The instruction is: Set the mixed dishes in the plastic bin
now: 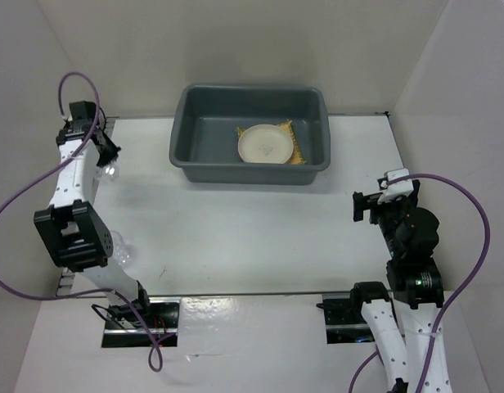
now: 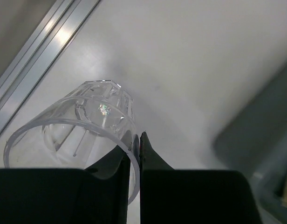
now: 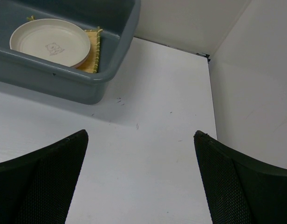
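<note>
The left gripper moves away from the bar next, over the bin's side and down beside the cream plate, where the bin's bottom lies bare [image 1: 213,141].
The dark grey plastic bin [image 1: 250,135] stands at the back middle of the table. Inside it the cream plate [image 1: 264,145] lies on the yellow woven mat [image 1: 295,149]. In the right wrist view the cream plate [image 3: 50,42] has a thin pinkish rim under it, and the mat [image 3: 92,52] shows beside it. My left gripper [image 1: 107,160] is at the far left edge, shut on the rim of the small clear glass [image 2: 87,116], which is tilted; one finger is inside the rim and one outside. My right gripper [image 3: 141,140] is open and empty, right of the bin [image 3: 64,81].
An aluminium rail [image 2: 41,42] runs along the table's left edge beside the glass. White walls close in the left, back and right sides. The bin's corner [image 2: 260,140] shows at the right of the left wrist view.
</note>
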